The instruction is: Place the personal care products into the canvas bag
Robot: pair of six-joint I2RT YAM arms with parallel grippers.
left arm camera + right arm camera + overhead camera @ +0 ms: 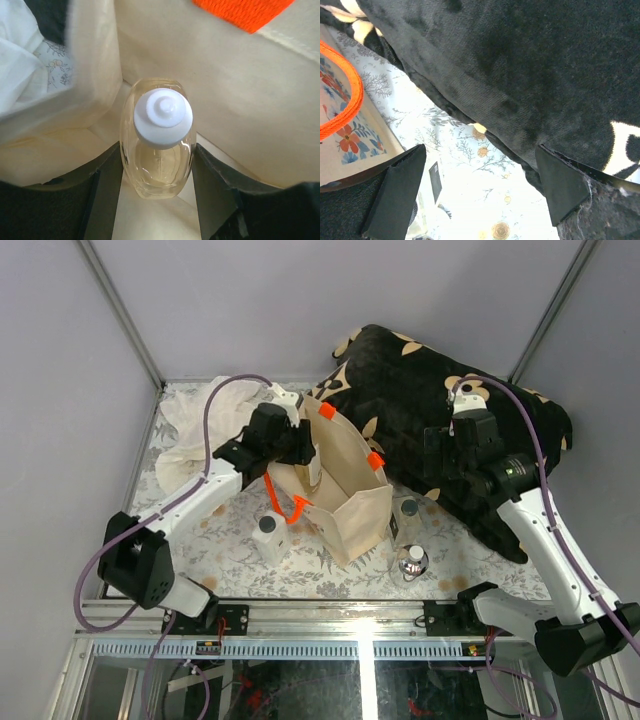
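The amber bottle is already between the bag's sides, and the robot's left gripper needs to go down deeper into the canvas bag [325, 482], toward the bag's middle, to let the bottle go.
The canvas bag [345, 502] stands upright mid-table with orange handles. My left gripper [298, 445] reaches into its open top. In the left wrist view the gripper [156, 157] is shut on the amber bottle with white cap [162, 117], upright inside the bag [250, 100]. The whitish bottle with dark cap [268, 537] stands left of the bag. The clear tall bottle [407, 509] and the squat round bottle [413, 560] stand right of it. My right gripper [437, 470] is open and empty, hovering by the cushion above the tablecloth [480, 150].
A black cushion with cream flowers [450, 405] lies at the back right, filling the top of the right wrist view [520, 65]. A white cloth [200, 430] is bunched at the back left. The bag's orange handle [342, 105] shows left of the right gripper.
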